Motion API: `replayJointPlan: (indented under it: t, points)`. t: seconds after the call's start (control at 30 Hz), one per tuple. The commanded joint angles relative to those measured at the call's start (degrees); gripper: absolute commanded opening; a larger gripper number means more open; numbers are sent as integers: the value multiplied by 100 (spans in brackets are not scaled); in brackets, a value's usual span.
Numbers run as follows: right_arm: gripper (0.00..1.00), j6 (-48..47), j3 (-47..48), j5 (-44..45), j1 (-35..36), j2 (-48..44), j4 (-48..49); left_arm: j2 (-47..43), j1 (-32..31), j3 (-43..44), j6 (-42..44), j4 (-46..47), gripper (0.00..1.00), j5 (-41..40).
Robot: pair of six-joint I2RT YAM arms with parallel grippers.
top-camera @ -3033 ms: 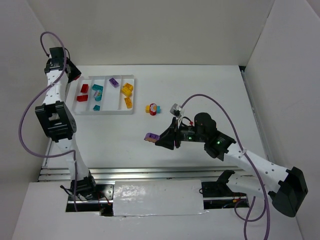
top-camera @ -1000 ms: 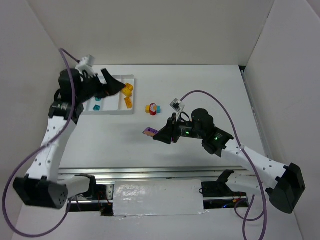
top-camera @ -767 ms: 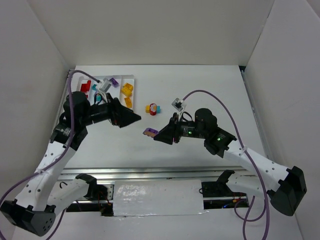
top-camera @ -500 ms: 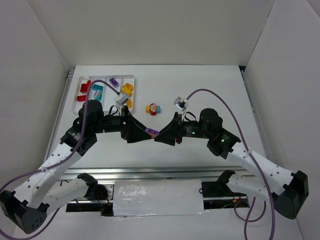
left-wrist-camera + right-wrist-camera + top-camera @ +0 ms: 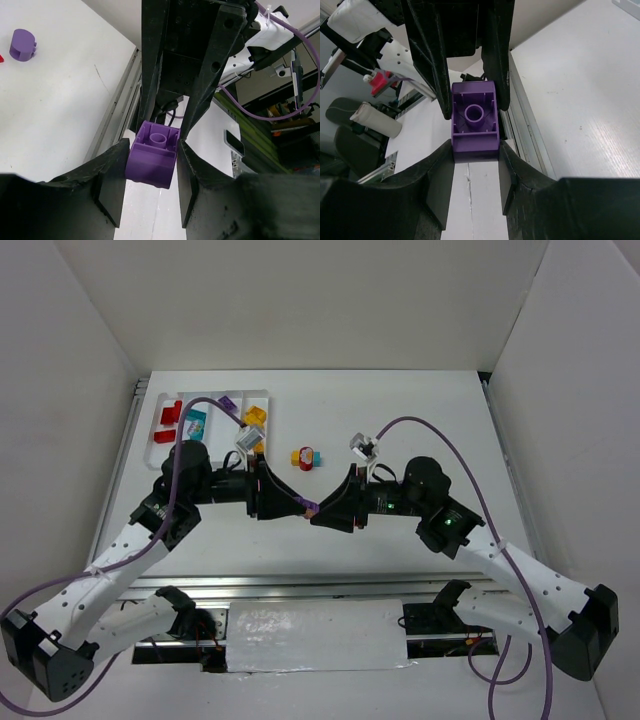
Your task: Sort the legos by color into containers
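My left gripper will swing outward, to its left in the top view, to the tray's purple section [image 5: 223,424], then tilt down and release the matching brick.
A purple brick [image 5: 308,506] hangs in mid-air over the table's near middle, between both grippers. My right gripper [image 5: 320,512] is shut on it from the right. My left gripper [image 5: 294,502] comes from the left, its jaws closed against the brick's other end. In the left wrist view the brick [image 5: 153,160] sits between my left gripper [image 5: 152,167] fingers. In the right wrist view it [image 5: 475,120] sits in my right gripper [image 5: 475,150]. The white tray [image 5: 256,393] at the back left holds red [image 5: 170,416], teal [image 5: 195,422], purple [image 5: 229,403] and yellow [image 5: 255,418] bricks in separate compartments.
A loose cluster of yellow, red and teal bricks [image 5: 304,457] lies on the table right of the tray. A small purple round piece [image 5: 22,44] shows on the table in the left wrist view. The left arm covers the tray's near part.
My left arm swung from the tray to the table's middle and met the right gripper at the purple brick. The right gripper lifted the brick slightly and held it there.
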Motion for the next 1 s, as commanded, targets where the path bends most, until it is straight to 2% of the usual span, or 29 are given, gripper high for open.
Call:
replayJointPlan:
  t: [0.0,0.03,0.07,0.1,0.13,0.23,0.27,0.33,0.37,0.47,0.5,0.53,0.6,0.73,0.9,0.97]
  points:
    - [0,-31,161,329,-22,67,491,-58,-106,81,-191,584,4,394]
    - [5,-31,161,338,-22,75,499,-84,-97,133,-122,523,0,289]
    - [20,-22,143,347,-22,84,534,-102,-97,168,-51,427,0,166]
    - [74,-13,126,382,-31,84,552,-111,-106,282,80,130,0,8]
    - [99,39,56,591,-40,84,552,-111,-97,379,186,-47,0,-185]
    - [100,92,-6,1258,-154,146,150,38,-53,853,643,-1057,0,-1326]
    - [100,101,-32,1331,-232,181,70,108,-18,976,740,-1295,0,-2017]
    - [100,154,-173,1697,-435,286,-132,397,139,1494,942,-2068,0,-2863]
    - [100,180,-225,1901,-470,295,-212,529,227,1835,951,-2314,0,-3711]
    - [100,303,-428,2629,-532,208,-467,1223,448,2373,698,-3307,0,-5584]
    - [100,390,-489,2797,-532,172,-528,1425,492,2618,427,-3510,0,-6810]
    - [100,435,-507,2930,-541,146,-616,1819,649,2673,363,-3529,0,-7222]
    - [100,426,-507,2984,-532,76,-669,2260,956,2813,327,-3276,0,-7534]
    - [99,207,-384,2782,-541,-65,-1107,4035,1950,3612,319,-2748,0,-7376]
    - [100,-22,-551,2887,-567,-530,-1407,5861,2600,5282,617,-2563,0,-6937]
    - [100,-109,-595,2913,-594,-627,-1522,6268,2715,5965,687,-2746,0,-6779]
